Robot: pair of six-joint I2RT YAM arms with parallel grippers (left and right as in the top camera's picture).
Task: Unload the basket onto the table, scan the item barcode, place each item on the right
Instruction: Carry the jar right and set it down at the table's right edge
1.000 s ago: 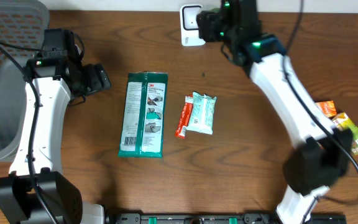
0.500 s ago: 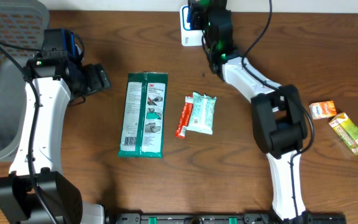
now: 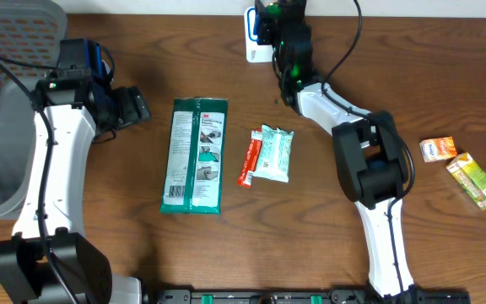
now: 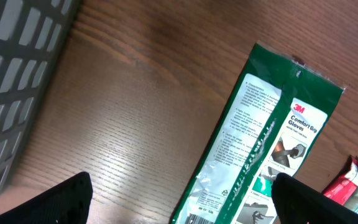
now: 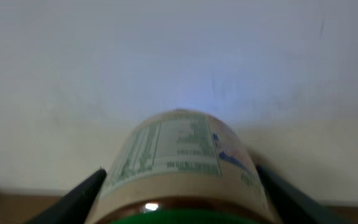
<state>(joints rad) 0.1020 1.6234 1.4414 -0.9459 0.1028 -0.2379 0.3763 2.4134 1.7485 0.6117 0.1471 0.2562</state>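
Observation:
My right gripper swings back from the scanner next and turns to face down, then lowers the bottle onto bare wood beside the orange box.
The item, a brown bottle (image 5: 176, 162) with a green cap and a pale printed label, fills the lower middle of the right wrist view. My right gripper (image 5: 179, 199) is shut on it, a dark finger on each side, facing a white wall with a faint bluish glow. From overhead, the right gripper (image 3: 270, 21) is at the table's far edge, right beside the white scanner (image 3: 256, 44); the bottle itself is hidden there. Over bare wood at the left, my left gripper (image 3: 130, 108) stands open and holds nothing, its fingertips (image 4: 55, 202) wide apart.
A green glove packet (image 3: 197, 156) lies left of centre, also seen as the green packet (image 4: 260, 143). A red sachet (image 3: 248, 160) and a teal pack (image 3: 274, 154) lie mid-table. An orange box (image 3: 437, 149) and a green box (image 3: 477, 179) sit right. A grey basket (image 3: 7, 101) stands left.
The right arm has folded in from a stretched pose, and its gripper has shifted slightly left to the scanner. The left arm has not moved.

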